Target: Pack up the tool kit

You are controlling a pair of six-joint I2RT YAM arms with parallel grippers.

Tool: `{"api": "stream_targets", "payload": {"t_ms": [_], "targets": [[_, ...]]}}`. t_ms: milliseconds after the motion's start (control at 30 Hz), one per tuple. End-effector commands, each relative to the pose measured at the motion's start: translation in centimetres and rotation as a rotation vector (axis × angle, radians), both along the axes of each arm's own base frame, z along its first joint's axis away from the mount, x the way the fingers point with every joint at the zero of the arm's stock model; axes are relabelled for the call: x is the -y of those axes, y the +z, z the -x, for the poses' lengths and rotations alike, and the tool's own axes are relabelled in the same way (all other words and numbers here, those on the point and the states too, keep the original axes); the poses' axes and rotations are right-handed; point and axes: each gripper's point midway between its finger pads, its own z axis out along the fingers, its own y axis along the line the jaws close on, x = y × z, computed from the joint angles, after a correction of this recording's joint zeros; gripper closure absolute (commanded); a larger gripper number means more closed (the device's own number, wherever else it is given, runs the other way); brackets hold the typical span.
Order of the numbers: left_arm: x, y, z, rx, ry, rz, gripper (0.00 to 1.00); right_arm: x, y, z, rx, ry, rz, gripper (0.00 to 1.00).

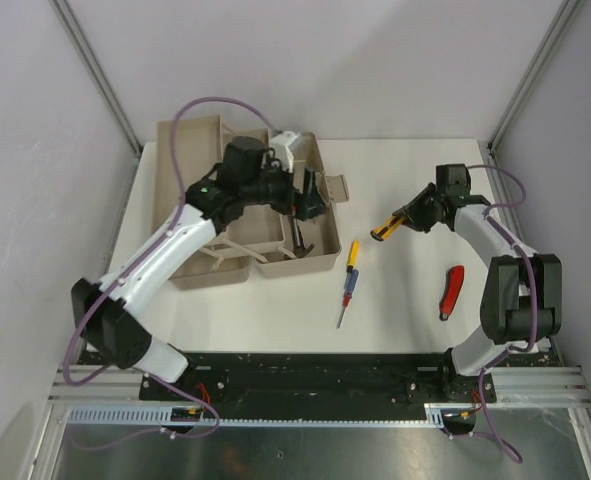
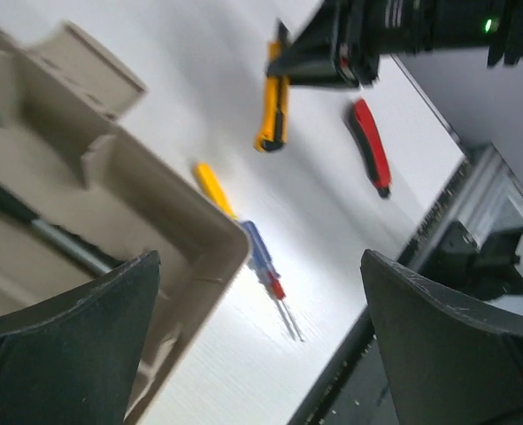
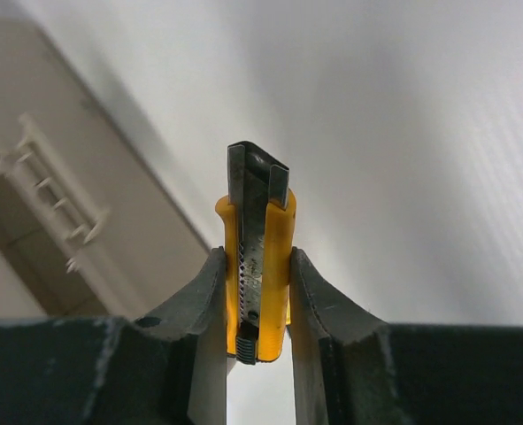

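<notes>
My left gripper is to move past the edge of the box toward the right gripper, onto the yellow utility knife's loose end (image 1: 384,230) (image 2: 272,127), because that end sticks out clear of the right gripper's fingers.
The beige toolbox (image 1: 275,262) lies open at the left, lid (image 1: 190,150) folded back. A black hammer (image 1: 297,232) lies inside it; its handle shows in the left wrist view (image 2: 57,243). My left gripper (image 1: 310,195) hangs open and empty over the box's right end (image 2: 217,239). My right gripper (image 1: 407,215) is shut on a yellow utility knife (image 3: 274,257), (image 1: 385,228), right of the box. A yellow screwdriver, a blue-red screwdriver (image 1: 348,280) (image 2: 243,239), and the red-handled tool (image 1: 452,290) (image 2: 370,146) lie on the table.
The white table (image 1: 395,320) ends at a black rail in front (image 1: 315,370). Grey walls and metal posts (image 1: 95,70) enclose the back and sides. A small flap (image 1: 215,265) sticks out at the box's right side.
</notes>
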Motion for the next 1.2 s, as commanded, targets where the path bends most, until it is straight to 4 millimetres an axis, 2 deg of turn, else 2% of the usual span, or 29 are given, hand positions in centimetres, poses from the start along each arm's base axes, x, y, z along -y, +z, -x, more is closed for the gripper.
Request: {"api": "stream_targets", "payload": {"t_ms": [0,100,233,367,533,600,767,867,900,1000,1100,1167], "targets": [[5.0,-0.3,2.2,-0.078,-0.173,0.085,0.01,-3.6,7.2,-0.8,0.255,0.209,-0.074,1.00],[7.7,-1.5,2.7,-0.119,-0.225,0.088,0.01,-5.9,10.8,-0.2,0.376,0.306,-0.114,1.00],[10.2,-3.7,2.1,-0.186,-0.214,0.075,0.01,-9.3,14.5,1.4,0.490,0.434,-0.179,0.99],[11.1,-4.5,0.7,-0.200,-0.172,0.071,0.01,-11.7,16.0,3.1,0.529,0.520,-0.212,0.99],[11.2,-4.8,-0.5,-0.191,-0.113,0.066,0.02,-13.2,17.3,4.5,0.564,0.587,-0.245,0.98],[11.0,-5.0,-0.7,-0.192,-0.091,0.060,0.09,-13.5,17.8,4.8,0.573,0.601,-0.257,0.98],[10.0,-5.0,-0.7,-0.173,-0.053,0.046,0.37,-13.8,18.2,5.2,0.579,0.613,-0.274,0.98],[9.7,-4.8,-0.7,-0.160,-0.041,0.045,0.63,-14.1,18.6,5.3,0.592,0.624,-0.293,0.96],[9.6,-4.7,-0.7,-0.154,-0.035,0.044,0.73,-14.1,18.8,5.3,0.596,0.628,-0.298,0.93],[9.0,-4.1,-1.1,-0.130,0.001,0.042,0.93,-14.1,19.0,5.5,0.610,0.633,-0.285,0.64],[7.5,-3.6,-1.9,-0.102,0.076,0.033,0.99,-12.8,19.6,5.3,0.640,0.587,-0.221,0.38],[5.8,-3.6,-2.7,-0.092,0.147,0.025,1.00,-11.0,19.9,4.7,0.646,0.531,-0.190,0.28]]}}
